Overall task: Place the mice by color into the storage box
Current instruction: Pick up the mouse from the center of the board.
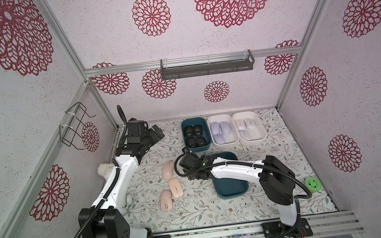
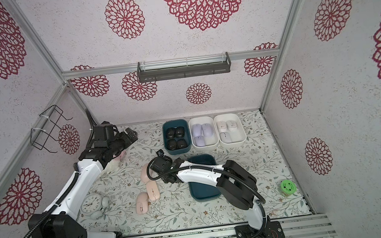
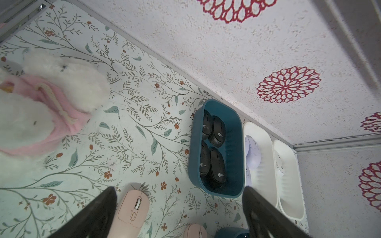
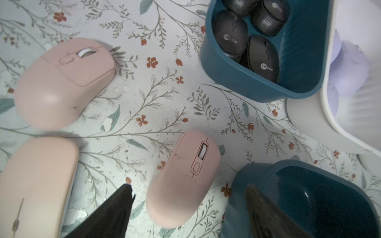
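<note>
The sides of the fourth pink mouse [image 4: 183,179] lie below my right gripper, at an angle to the open fingers, so it turns and lowers onto them next.
Three peach-pink mice [image 1: 168,169] [image 1: 176,187] [image 1: 166,200] lie on the floral mat left of centre. A fourth pink mouse [image 4: 183,179] lies between the jaws of my right gripper [image 4: 188,188], which is open and apart from it on both sides. That mouse is hidden under the gripper [image 1: 196,172] in both top views. One right finger hangs over the empty blue storage box [image 1: 231,188]. At the back, a blue box [image 1: 197,149] holds several black mice, and a white box [image 1: 226,144] three lavender ones. Another white box [image 1: 253,140] holds three white ones. My left gripper [image 3: 179,189] is open and empty at the back left.
A fluffy white plush toy [image 3: 41,103] lies under the left arm. An alarm clock [image 2: 91,204] stands near the left base. A green round object [image 1: 312,183] sits at the right edge. A wire rack [image 1: 73,128] hangs on the left wall and a shelf [image 1: 206,66] on the back wall.
</note>
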Robot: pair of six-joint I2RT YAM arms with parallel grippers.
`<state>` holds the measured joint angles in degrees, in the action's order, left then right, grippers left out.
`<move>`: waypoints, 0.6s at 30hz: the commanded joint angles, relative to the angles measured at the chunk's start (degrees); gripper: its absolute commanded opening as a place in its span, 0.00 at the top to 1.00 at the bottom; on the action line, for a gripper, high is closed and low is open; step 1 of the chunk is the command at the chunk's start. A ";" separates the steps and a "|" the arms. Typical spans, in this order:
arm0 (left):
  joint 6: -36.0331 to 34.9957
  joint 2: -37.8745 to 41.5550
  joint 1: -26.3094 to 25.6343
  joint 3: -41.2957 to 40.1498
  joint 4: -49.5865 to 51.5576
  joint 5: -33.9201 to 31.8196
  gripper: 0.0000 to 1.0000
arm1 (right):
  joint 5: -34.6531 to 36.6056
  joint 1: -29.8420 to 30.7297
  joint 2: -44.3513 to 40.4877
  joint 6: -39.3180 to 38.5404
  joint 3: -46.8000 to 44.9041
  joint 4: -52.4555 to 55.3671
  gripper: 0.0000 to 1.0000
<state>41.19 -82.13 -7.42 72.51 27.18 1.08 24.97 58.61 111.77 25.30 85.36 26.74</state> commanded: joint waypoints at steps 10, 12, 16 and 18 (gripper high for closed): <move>0.73 -0.75 0.47 1.03 -1.03 1.45 0.03 | -10.05 -4.47 4.00 9.90 1.82 0.91 0.17; 0.85 -0.66 0.43 1.02 -1.06 1.68 0.03 | -9.94 -4.39 4.06 10.02 1.33 0.27 0.18; 1.00 -0.79 0.40 0.96 -1.17 1.75 0.03 | -10.77 -4.43 4.97 11.23 1.65 1.07 0.19; 1.13 -0.91 0.48 0.92 -1.25 1.98 0.03 | -11.34 -4.42 5.51 12.47 1.31 1.17 0.19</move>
<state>41.69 -82.54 -7.38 72.51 27.20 2.55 14.39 54.15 116.71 34.92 85.69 26.35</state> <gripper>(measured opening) 0.968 0.816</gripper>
